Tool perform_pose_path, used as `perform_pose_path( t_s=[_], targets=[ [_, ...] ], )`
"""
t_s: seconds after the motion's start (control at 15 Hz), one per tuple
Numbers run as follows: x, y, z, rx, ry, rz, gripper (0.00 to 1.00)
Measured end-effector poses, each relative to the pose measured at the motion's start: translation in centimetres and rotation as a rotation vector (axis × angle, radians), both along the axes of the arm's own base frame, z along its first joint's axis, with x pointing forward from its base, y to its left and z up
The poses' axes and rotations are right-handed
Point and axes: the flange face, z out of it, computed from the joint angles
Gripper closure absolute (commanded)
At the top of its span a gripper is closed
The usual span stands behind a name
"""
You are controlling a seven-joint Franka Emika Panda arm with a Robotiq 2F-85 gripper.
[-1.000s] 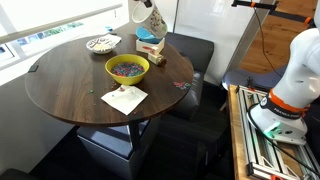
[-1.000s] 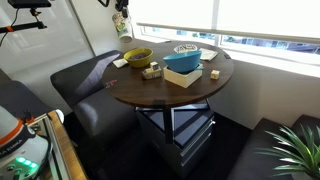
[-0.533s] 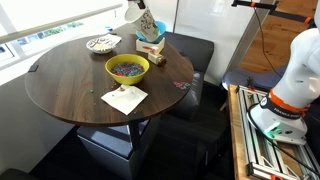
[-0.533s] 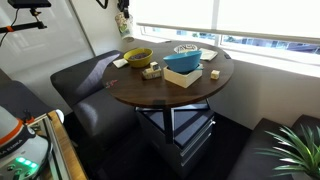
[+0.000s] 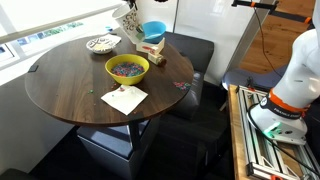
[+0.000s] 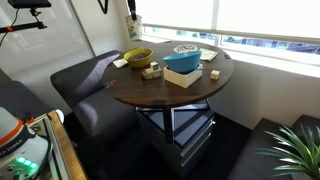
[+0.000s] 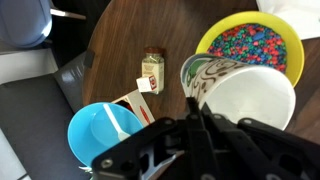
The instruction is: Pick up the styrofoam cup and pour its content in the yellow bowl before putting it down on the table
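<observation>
The yellow bowl [image 5: 127, 68] already has the pieces in it, so next my gripper will move outward past it and down to release the cup on the bare tabletop beyond.
My gripper [image 5: 125, 16] is shut on the styrofoam cup [image 5: 130, 24] and holds it tilted, high above the table's far side. Both also show in an exterior view, the gripper [image 6: 131, 18] above the cup [image 6: 131, 30]. In the wrist view the cup [image 7: 245, 100] shows a wide white round end and a patterned side, clamped by the dark fingers [image 7: 196, 108]. The yellow bowl [image 5: 127, 68] with multicoloured pieces sits on the brown table [image 5: 70, 80], below and in front of the cup. It also shows in the wrist view [image 7: 250, 42] and in an exterior view [image 6: 139, 57].
A blue bowl [image 5: 153, 30] rests on a box just beside the gripper; it also shows in the wrist view [image 7: 100, 130]. A white patterned dish [image 5: 101, 43] and a napkin [image 5: 124, 98] lie on the table. A small spice jar [image 7: 152, 72] lies near the yellow bowl. Dark seats surround the table.
The gripper with the cup has moved sideways off the blue bowl, which now shows uncovered, and toward the yellow bowl's side. The cup looks less tilted.
</observation>
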Motion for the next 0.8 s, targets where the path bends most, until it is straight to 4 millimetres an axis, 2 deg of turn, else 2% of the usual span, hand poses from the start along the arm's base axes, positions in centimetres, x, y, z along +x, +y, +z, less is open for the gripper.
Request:
perform_pose_path(
  t_s=[0.27,0.47,0.8],
  targets=[
    [1.3,-0.8,0.1,-0.02,-0.104,-0.182,0.99],
    [2.4,-0.9,-0.7,0.011,-0.153,-0.317,0.97],
    [3.4,-0.7,-2.0,0.036,-0.144,-0.33,0.99]
  ],
)
